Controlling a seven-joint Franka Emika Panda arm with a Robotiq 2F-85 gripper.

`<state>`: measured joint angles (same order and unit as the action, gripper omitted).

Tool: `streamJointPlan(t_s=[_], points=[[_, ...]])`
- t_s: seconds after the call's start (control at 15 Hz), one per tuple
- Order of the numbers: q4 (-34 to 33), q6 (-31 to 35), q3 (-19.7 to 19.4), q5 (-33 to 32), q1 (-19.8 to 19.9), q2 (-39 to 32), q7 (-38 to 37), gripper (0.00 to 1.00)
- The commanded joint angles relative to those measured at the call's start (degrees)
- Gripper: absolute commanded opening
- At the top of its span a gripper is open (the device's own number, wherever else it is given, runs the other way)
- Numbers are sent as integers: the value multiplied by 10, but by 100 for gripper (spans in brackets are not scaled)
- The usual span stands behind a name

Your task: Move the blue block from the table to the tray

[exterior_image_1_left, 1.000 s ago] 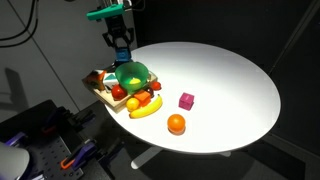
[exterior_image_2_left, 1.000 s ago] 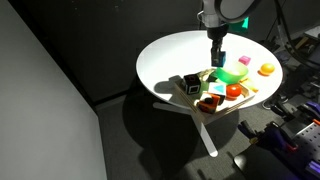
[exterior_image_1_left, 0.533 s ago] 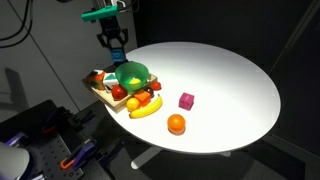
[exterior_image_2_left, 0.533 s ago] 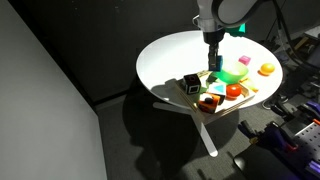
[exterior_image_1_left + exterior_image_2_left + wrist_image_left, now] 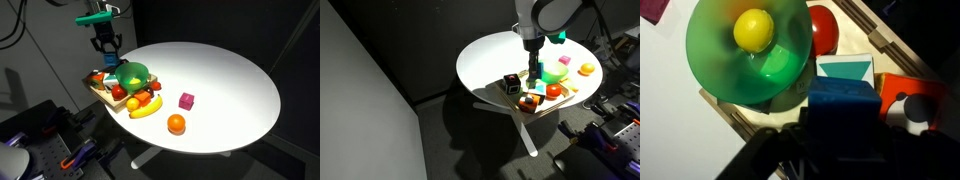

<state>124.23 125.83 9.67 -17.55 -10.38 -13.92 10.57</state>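
The blue block [image 5: 843, 100] is hanging above the tray, so the gripper should next bring it down between the green bowl and the orange piece, then open.
My gripper [image 5: 843, 142] is shut on the blue block [image 5: 843, 100], a dark-blue cube held between the dark fingers. In both exterior views the gripper [image 5: 107, 48] [image 5: 533, 72] hangs just above the light-wood tray [image 5: 97, 92] [image 5: 542, 103], next to the green bowl [image 5: 131, 74]. In the wrist view the block hovers over the tray [image 5: 892, 47], above a teal block [image 5: 845, 69] and beside an orange piece [image 5: 908, 96]. The round white table [image 5: 220, 80] carries everything.
The green bowl [image 5: 750, 55] holds a yellow ball [image 5: 753, 29]; a red object [image 5: 822, 28] lies beside it. A banana [image 5: 145, 108], an orange [image 5: 176, 123] and a magenta cube [image 5: 186, 100] lie on the table. A black object [image 5: 510, 83] sits at the tray's end.
The gripper, still holding the blue block, has moved sideways from beside the green bowl toward the tray's outer end and slightly lower.
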Motion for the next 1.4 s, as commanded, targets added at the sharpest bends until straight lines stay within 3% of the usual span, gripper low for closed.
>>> streamJointPlan(t_s=[0.0,0.33,0.67,0.73,0.8,1.0,1.33], points=[[35,14,4,41,11,28,18,30],[71,65,3,91,21,35,40,30],[98,117,1,100,32,35,55,30],[101,122,0,99,33,35,55,80],[103,125,0,98,34,34,55,81],[103,127,-1,98,37,34,55,100],[96,107,-1,100,36,53,47,100]])
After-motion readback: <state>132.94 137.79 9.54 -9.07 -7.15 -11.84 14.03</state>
